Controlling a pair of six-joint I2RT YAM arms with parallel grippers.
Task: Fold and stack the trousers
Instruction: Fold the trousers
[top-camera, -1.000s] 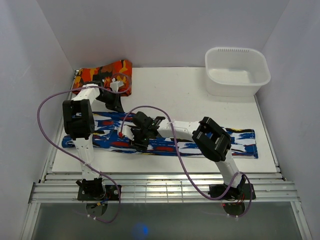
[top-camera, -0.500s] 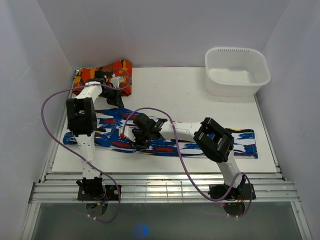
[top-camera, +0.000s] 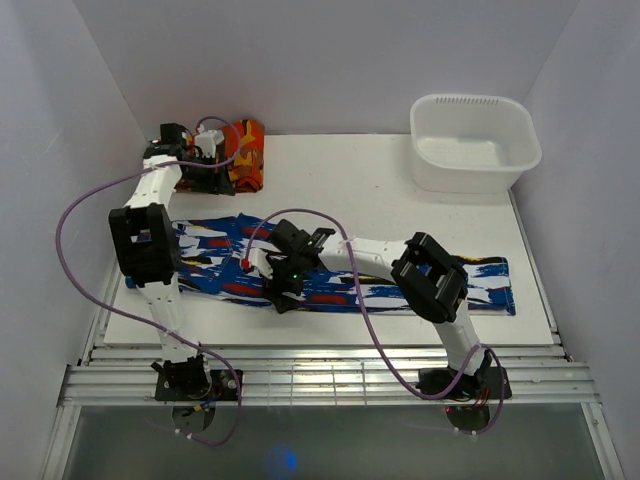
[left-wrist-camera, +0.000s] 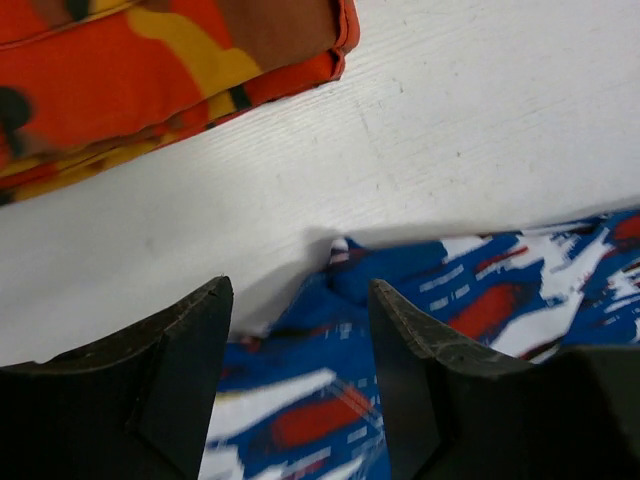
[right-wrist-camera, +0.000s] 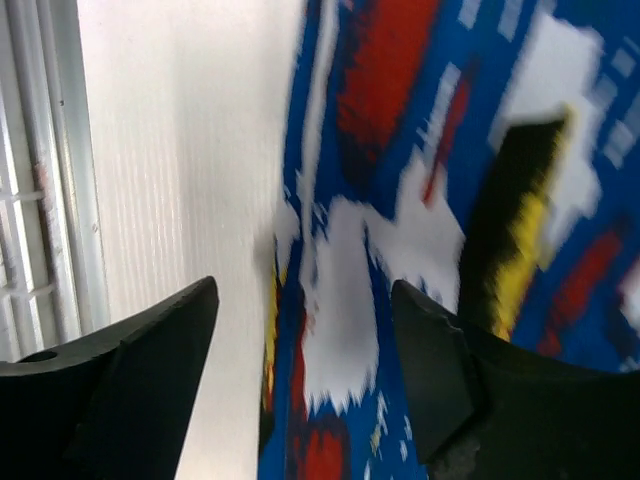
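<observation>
My right gripper should swing along the trousers and down onto their uncovered end's near corner, as that corner is to the gripper's right in the top view.
The blue-and-white streaky trousers lie in a long band across the white table, left to right. My left gripper hangs at the back left between the trousers and the orange folded cloth. In the left wrist view it is open above the trousers' back edge, with nothing held. My right gripper hovers over the near edge of the trousers, left of centre. It is open too, the cloth's edge lying loose below the gap.
The orange-red-and-black folded cloth sits at the back left corner. A white plastic basin stands at the back right. Purple cables loop over both arms. Metal rails run along the table's near edge.
Both grippers have opened and let go of the trousers. The left arm has drawn back and left toward the orange cloth. The right gripper has risen slightly.
</observation>
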